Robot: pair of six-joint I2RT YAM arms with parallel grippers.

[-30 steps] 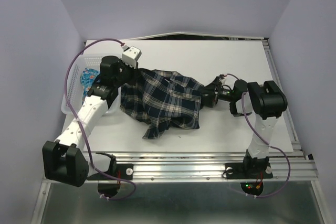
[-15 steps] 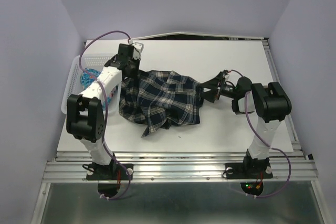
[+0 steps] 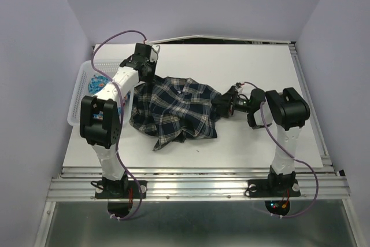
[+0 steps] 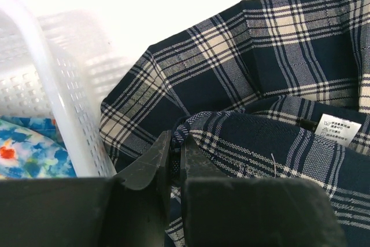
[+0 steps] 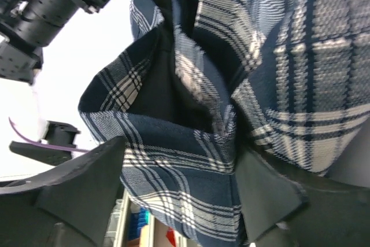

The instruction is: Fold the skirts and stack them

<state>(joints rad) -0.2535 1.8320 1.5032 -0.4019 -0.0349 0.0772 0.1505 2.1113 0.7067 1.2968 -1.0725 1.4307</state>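
The robot will next lift its left gripper with the fold it has high above the tabletop and spread the dark plaid skirt (image 3: 179, 111) while keeping hold of it, because the cloth is crumpled.
The dark plaid skirt (image 3: 179, 111) lies crumpled in the middle of the table. My left gripper (image 3: 144, 78) is at its upper-left edge, shut on a small fold of the plaid cloth (image 4: 231, 137); in the left wrist view the gripper (image 4: 175, 143) shows its jaws pressed together on that fold. My right gripper (image 3: 224, 105) is at the skirt's right edge. Its jaws stand wide apart with plaid cloth (image 5: 191, 160) bunched between them in the right wrist view, where the gripper (image 5: 179, 201) looks open. The blue floral skirt (image 3: 97, 83) lies in the basket and also shows in the left wrist view (image 4: 29, 151).
The white lattice basket (image 3: 81, 99) stands at the table's left edge, right beside the left gripper and the skirt's corner; its wall (image 4: 58, 91) is close in the left wrist view. A white care label (image 4: 338, 128) shows on the skirt's waistband.
My left arm has folded upright while its gripper stayed at the skirt's upper-left edge. My right gripper has moved left onto the skirt's right edge. The skirt has bunched slightly leftward.
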